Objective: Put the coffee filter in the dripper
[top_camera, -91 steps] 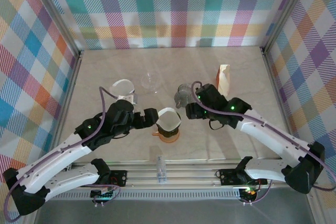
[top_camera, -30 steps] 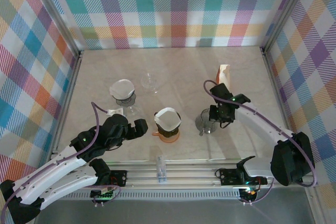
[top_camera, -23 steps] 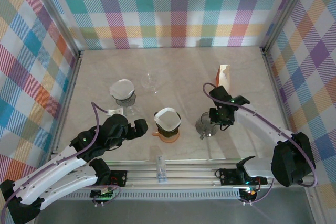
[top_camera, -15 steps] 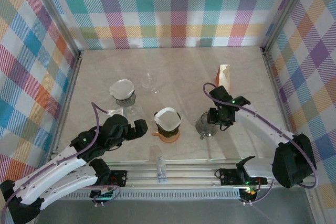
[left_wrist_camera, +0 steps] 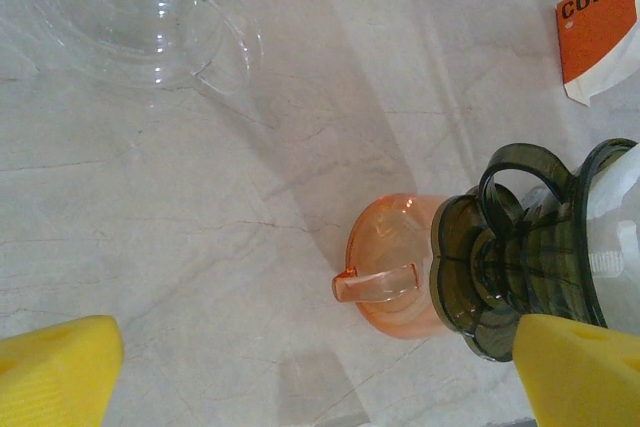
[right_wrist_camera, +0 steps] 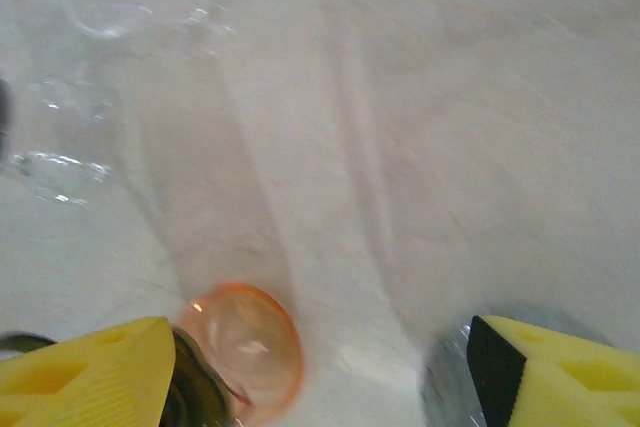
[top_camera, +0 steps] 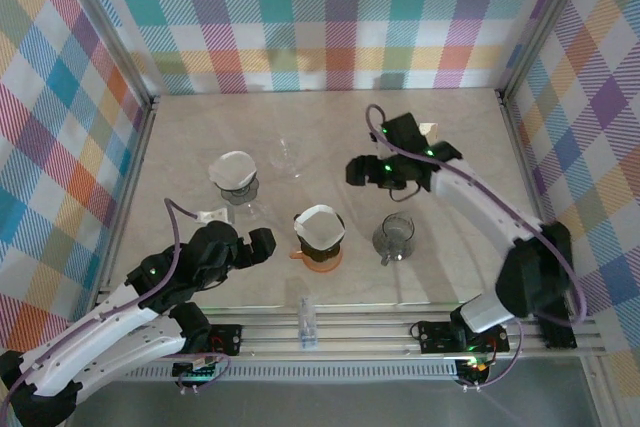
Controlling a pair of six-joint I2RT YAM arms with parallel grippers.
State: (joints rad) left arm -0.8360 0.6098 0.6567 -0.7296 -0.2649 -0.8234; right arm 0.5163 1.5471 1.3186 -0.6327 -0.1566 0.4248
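The robot's right gripper will next move across the table and lower onto the facing rim of the clear dripper, since that dripper is empty while the others hold filters.
A white coffee filter (top_camera: 319,222) sits inside the dark dripper (top_camera: 322,244), which stands on an orange cup (top_camera: 318,259) at the table's near middle. The left wrist view has the dripper (left_wrist_camera: 535,252), its filter (left_wrist_camera: 618,217) and the orange cup (left_wrist_camera: 392,282) at the right. My left gripper (top_camera: 264,244) is open just left of the cup, with nothing between its yellow fingertips (left_wrist_camera: 55,372). My right gripper (top_camera: 353,171) hovers open behind the dripper, and its blurred view looks down on the orange cup (right_wrist_camera: 248,349).
A second dripper with a filter (top_camera: 233,169) stands on a glass server (left_wrist_camera: 150,7) at the left. A clear dripper (top_camera: 288,155) is to the right of it. A grey glass mug (top_camera: 393,237) stands right of the dripper. The orange filter pack (left_wrist_camera: 600,32) lies at the back right.
My right gripper has let go of the grey glass mug and swung up and back, away from it. My left arm has drawn back slightly toward the near edge.
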